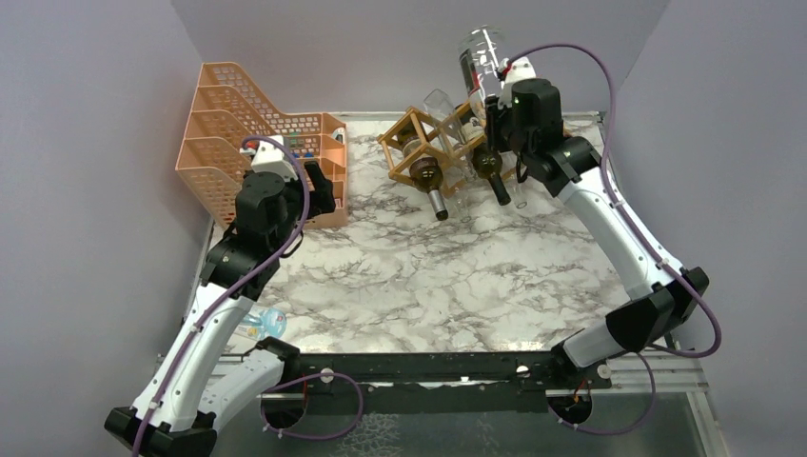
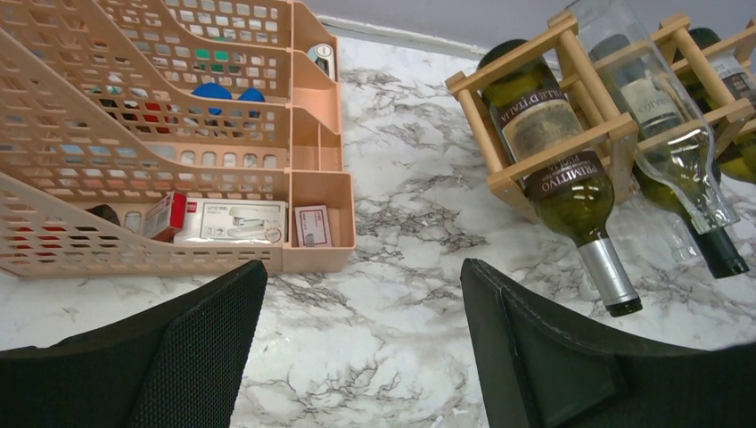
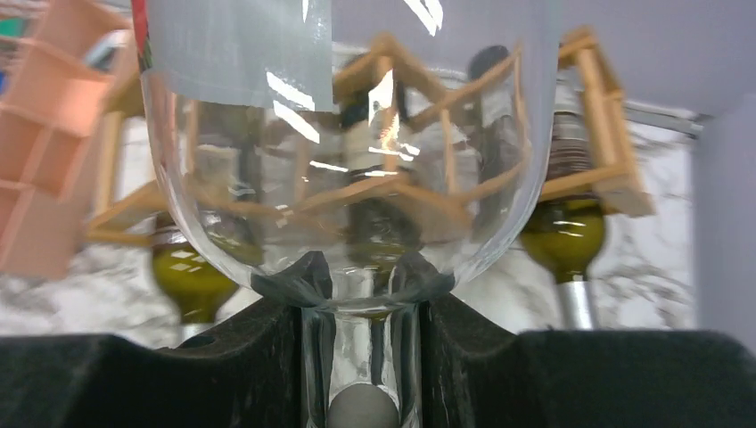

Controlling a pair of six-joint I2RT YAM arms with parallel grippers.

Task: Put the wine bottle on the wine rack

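Observation:
I will move my right gripper toward the end green bottle next and lower it to the hollow between that bottle and the middle green bottle, because the middle one shows through my clear bottle.
The wooden wine rack (image 1: 416, 145) stands at the back of the marble table, with green bottles (image 1: 426, 175) and a clear bottle (image 1: 447, 108) lying in it. It also shows in the left wrist view (image 2: 535, 152). My right gripper (image 1: 499, 103) is shut on the neck of a clear wine bottle (image 1: 482, 55) and holds it base-up above the rack's right end. In the right wrist view the bottle (image 3: 357, 160) fills the frame, its neck clamped between my pads (image 3: 258, 357). My left gripper (image 2: 361, 294) is open and empty over bare table near the orange tray.
An orange mesh tiered file tray (image 1: 249, 133) with small items stands at the back left, also in the left wrist view (image 2: 178, 134). A small blue and clear object (image 1: 264, 324) lies near the left arm at the front edge. Grey walls enclose the table.

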